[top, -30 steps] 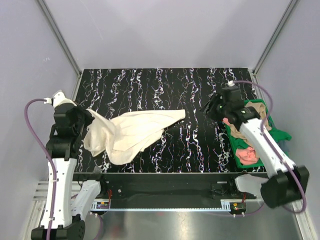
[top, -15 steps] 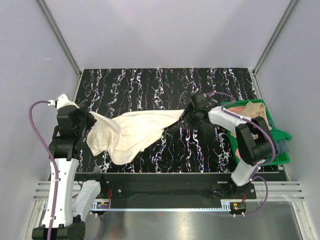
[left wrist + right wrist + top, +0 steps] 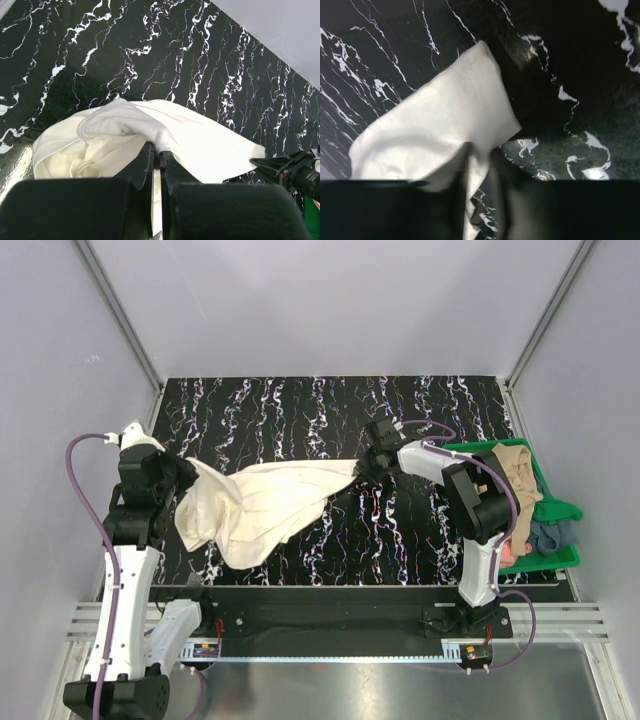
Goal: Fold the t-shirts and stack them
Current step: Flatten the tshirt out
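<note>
The cloth is crumpled. My left gripper will next raise the shirt's lifted edge [image 3: 210, 478] to pull the cloth out, then lower it and release it on the tabletop, farther outward from its base than the gripper is now.
A large cream t-shirt [image 3: 265, 505] lies crumpled across the left and middle of the black marbled table [image 3: 300, 410]. My left gripper [image 3: 187, 472] is shut on its left edge and holds that part lifted; in the left wrist view the fingers [image 3: 150, 160] pinch a fold of cream cloth [image 3: 200, 145]. My right gripper [image 3: 368, 464] is at the shirt's right tip. In the blurred right wrist view its jaws [image 3: 480, 155] stand slightly apart astride the corner of the cloth [image 3: 435, 130]. A tan shirt [image 3: 515, 465], a pink one [image 3: 503, 552] and a grey-blue one [image 3: 550, 535] lie in the bin.
A green plastic bin [image 3: 562, 510] sits at the table's right edge, partly hidden by my right arm [image 3: 480, 500]. Grey walls and metal posts enclose the table on three sides. The right gripper's tips also show in the left wrist view [image 3: 295, 167].
My right arm swung left from over the bin to the cream shirt's right tip. My left gripper shifted slightly right with the cloth in it.
</note>
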